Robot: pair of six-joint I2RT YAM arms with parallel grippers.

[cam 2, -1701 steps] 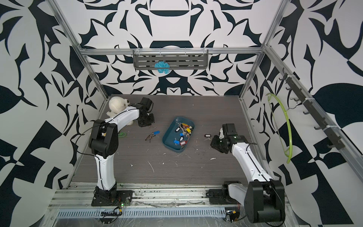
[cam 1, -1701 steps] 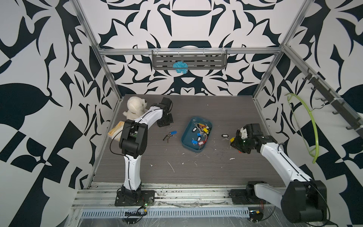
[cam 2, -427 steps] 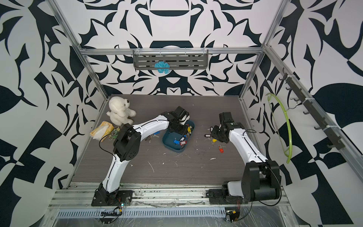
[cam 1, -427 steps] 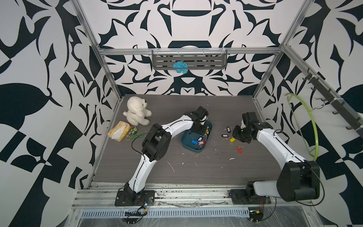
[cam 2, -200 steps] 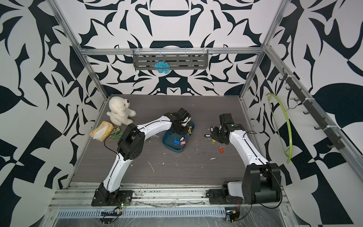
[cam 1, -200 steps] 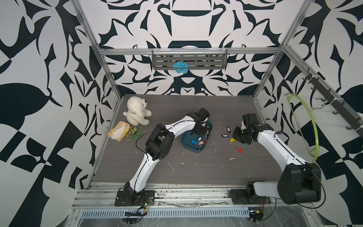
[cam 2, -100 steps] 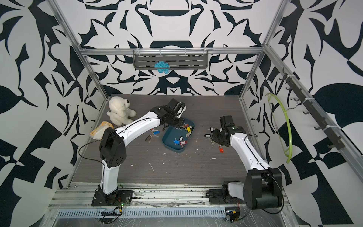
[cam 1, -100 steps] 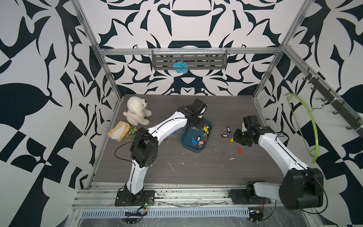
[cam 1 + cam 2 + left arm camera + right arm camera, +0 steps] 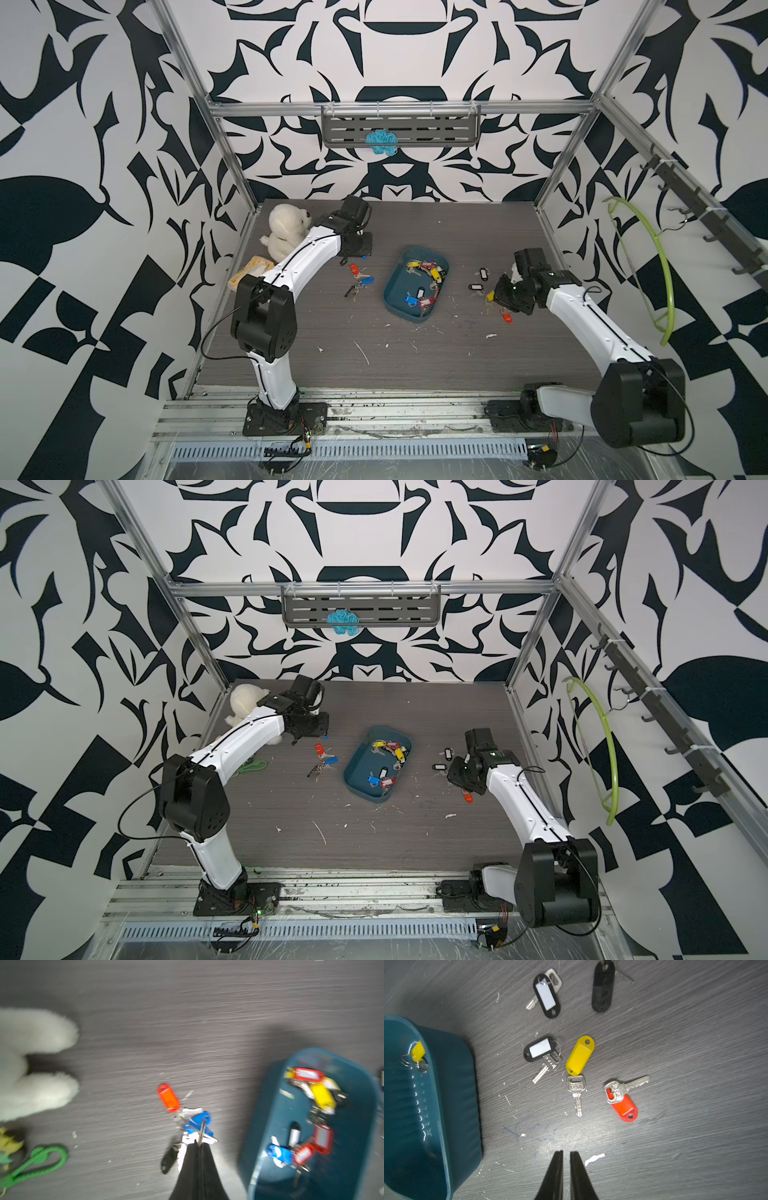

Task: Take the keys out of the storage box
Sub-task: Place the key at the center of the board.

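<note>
The bare tabletop beside the black-tagged key is outside the box, so my left gripper will move back and down to it next to let go of the ring.
The teal storage box lies mid-table with several tagged keys inside. My left gripper hangs left of the box, near the plush toy. It is shut on the ring of a blue-tagged key. Below it, a red-tagged key and a black-tagged one lie on the table. My right gripper hovers right of the box, jaws a narrow gap apart and empty. Beyond its tips lie a yellow-tagged key, a red-tagged key and black-tagged keys.
A white plush toy and a yellow packet sit at the back left. A green keychain lies near them. A green hoop hangs on the right wall. Paper scraps dot the table.
My left arm has swung from over the box's far end to the left, toward the plush toy, carrying the blue-tagged key ring. The right gripper has drawn back slightly from the loose keys.
</note>
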